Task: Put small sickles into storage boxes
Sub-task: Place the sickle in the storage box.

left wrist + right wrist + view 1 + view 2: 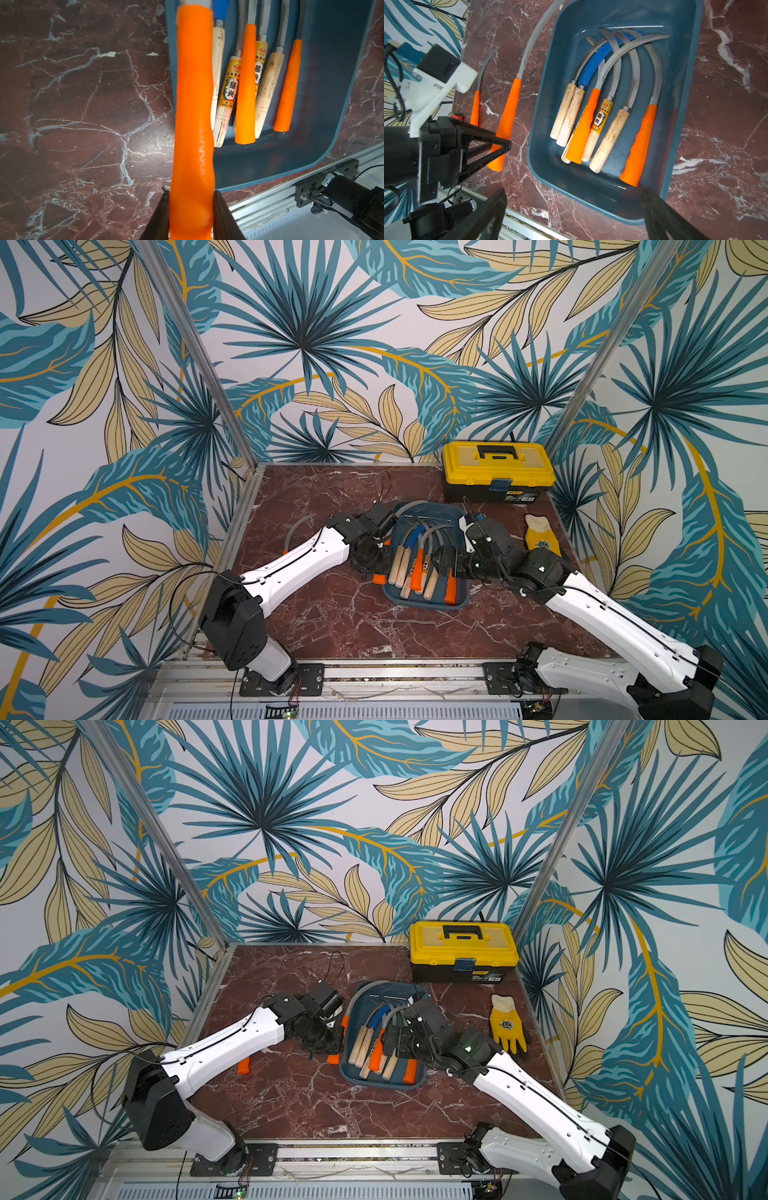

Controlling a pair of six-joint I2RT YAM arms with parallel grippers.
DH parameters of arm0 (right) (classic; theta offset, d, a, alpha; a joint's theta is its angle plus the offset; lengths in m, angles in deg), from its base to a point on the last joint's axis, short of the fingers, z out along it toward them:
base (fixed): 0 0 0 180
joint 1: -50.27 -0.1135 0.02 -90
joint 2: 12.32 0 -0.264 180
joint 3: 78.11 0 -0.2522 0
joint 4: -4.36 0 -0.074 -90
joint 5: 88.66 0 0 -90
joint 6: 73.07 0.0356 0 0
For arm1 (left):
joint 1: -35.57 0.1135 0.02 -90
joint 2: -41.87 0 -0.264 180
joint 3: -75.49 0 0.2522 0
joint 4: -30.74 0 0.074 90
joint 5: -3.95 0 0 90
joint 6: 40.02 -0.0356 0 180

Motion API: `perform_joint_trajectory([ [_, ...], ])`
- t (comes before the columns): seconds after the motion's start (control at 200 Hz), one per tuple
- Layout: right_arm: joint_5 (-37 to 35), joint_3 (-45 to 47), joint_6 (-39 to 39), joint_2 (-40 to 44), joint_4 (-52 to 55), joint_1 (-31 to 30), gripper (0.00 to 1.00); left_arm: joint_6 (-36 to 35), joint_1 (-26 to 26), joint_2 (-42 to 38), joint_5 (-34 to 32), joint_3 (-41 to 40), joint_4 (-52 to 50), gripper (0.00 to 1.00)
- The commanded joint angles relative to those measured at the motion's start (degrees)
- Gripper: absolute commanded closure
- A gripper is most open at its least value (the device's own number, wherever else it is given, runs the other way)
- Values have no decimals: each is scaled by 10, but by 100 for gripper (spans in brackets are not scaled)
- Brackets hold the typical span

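Observation:
Next, my left gripper carries the orange handle, as it hangs outside, across the tray's left rim. Then it goes down onto the blue-bladed sickle's wooden handle [401, 566] [218, 58] to release it.
The storage box is a dark teal tray [419, 602] [382, 1085] in the middle of the table. Several small sickles [593, 116] lie in it, handles toward the front, one with a blue blade [593, 62]. My left gripper [191, 216] [376, 571] is shut on the butt of an orange-handled sickle [193, 104] [508, 116] just outside the tray's left rim. Its grey blade [533, 41] curves along the tray's far corner. Another orange-handled sickle [244, 1065] [474, 108] lies on the table under the left arm. My right gripper [573, 207] [440, 562] hangs open over the tray's near end, holding nothing.
A yellow-and-black toolbox [498, 472] stands shut at the back right. A yellow glove [540, 535] lies right of the tray, beside the right arm. An aluminium rail [270, 199] runs along the table's front edge, close to the tray.

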Motion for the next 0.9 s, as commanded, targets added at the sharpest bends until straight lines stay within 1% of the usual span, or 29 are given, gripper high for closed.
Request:
perform_joint_trajectory([
  [0.0,-19,18,12,19,35,1,1,9,-20,18,-13,29,3,82],
  [0.265,-36,26,15,55,65,1,1,3,-42,71,-11,72,3,82],
  [0.511,-52,28,9,74,85,1,0,-17,-41,124,-10,109,3,82],
  [0.726,-61,25,0,71,94,1,0,-33,-38,174,-11,130,3,82],
  [0.896,-68,28,-7,64,91,1,0,-46,-27,212,1,141,4,82],
])
